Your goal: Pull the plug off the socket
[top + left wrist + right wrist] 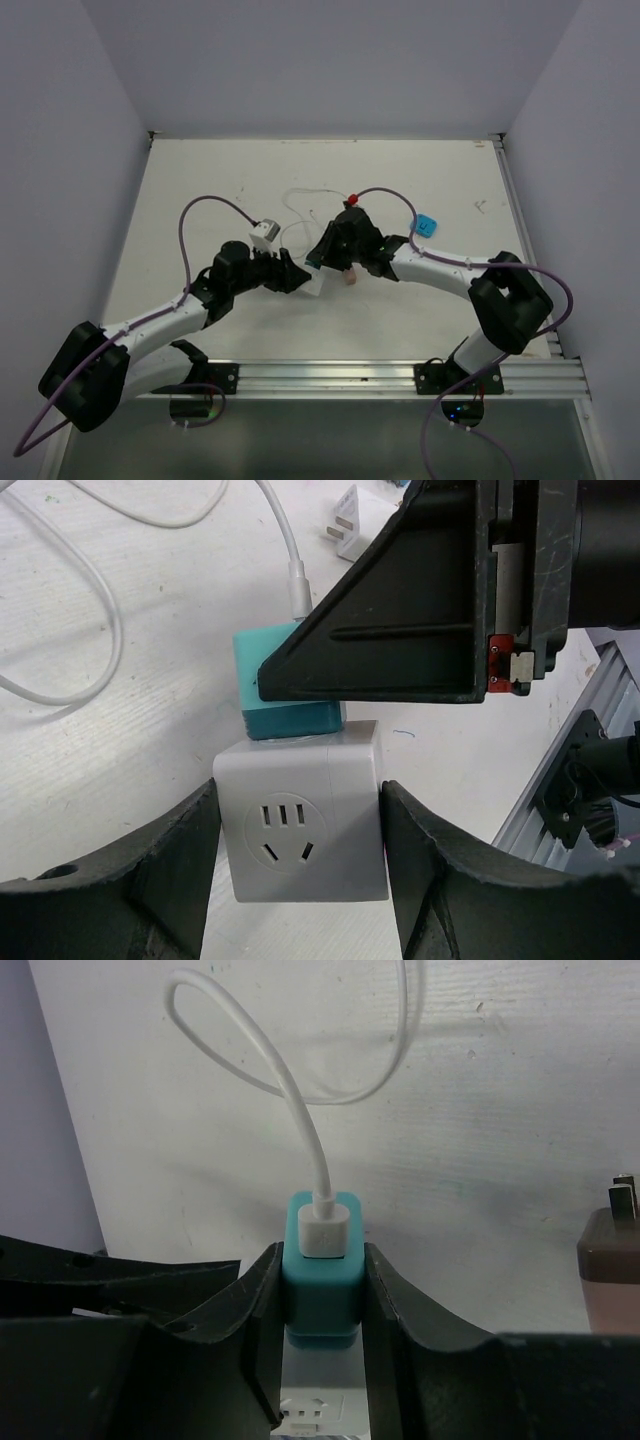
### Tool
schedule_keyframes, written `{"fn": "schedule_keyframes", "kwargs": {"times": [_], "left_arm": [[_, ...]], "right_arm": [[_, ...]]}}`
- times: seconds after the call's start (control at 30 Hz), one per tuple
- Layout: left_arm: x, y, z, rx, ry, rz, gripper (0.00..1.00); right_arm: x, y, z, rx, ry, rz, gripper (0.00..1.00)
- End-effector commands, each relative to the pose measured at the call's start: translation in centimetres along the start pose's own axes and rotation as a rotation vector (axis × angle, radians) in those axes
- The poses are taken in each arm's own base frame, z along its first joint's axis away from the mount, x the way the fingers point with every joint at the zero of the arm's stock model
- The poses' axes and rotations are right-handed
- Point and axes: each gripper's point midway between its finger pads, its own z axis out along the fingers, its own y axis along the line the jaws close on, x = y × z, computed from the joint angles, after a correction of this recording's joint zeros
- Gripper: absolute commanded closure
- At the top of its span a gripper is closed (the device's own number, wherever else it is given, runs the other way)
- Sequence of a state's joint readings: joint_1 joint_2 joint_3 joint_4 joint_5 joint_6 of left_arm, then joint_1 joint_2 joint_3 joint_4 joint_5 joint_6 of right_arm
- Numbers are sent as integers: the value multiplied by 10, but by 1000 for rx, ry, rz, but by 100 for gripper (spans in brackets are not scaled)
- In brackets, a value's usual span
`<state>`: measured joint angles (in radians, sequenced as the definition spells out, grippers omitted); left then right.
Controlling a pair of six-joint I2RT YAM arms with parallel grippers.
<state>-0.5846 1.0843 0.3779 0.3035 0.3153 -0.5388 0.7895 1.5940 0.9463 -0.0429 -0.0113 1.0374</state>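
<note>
My right gripper holds the teal plug. My left gripper should pull the socket to the left in the top view and let go of it on the bare tabletop.
The socket [300, 820], a white cube with slots in its face, is held above the table between the fingers of my left gripper [300, 815], which press on both its sides. A teal plug [320, 1295] with a white USB cable [300, 1120] in its top sits against the socket's far face [285, 700]. My right gripper [322, 1300] is shut on the teal plug's two sides. In the top view both grippers, left [298, 277] and right [322, 260], meet at the table's middle over the socket [316, 285].
A white-grey plug [265, 232], a small blue item [353, 200] and a brownish plug [610, 1270] lie around the grippers. A flat white plug [350, 520] lies beyond. A metal rail [400, 375] runs along the near edge.
</note>
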Motion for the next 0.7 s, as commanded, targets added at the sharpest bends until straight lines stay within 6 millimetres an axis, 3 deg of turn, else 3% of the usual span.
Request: {"fn": "schedule_keyframes", "kwargs": {"times": [0.0,0.23,0.4,0.47,0.67], "left_arm": [[2,1,3,-30,18,0,100],[46,17,-4,-111,210,-54,100],[64,24,-9,-157,283,-91,100],[81,29,-14,-191,347,-124,100],[95,28,-15,-201,396,-153,100]], "right_arm": [[-36,7,-5,-10,-90,11,100],[-98,-4,-25,-5,-218,56,100],[-136,-6,-39,2,-309,72,100],[-149,-9,-42,11,-339,70,100],[-191,5,-56,10,-444,24,100]]}}
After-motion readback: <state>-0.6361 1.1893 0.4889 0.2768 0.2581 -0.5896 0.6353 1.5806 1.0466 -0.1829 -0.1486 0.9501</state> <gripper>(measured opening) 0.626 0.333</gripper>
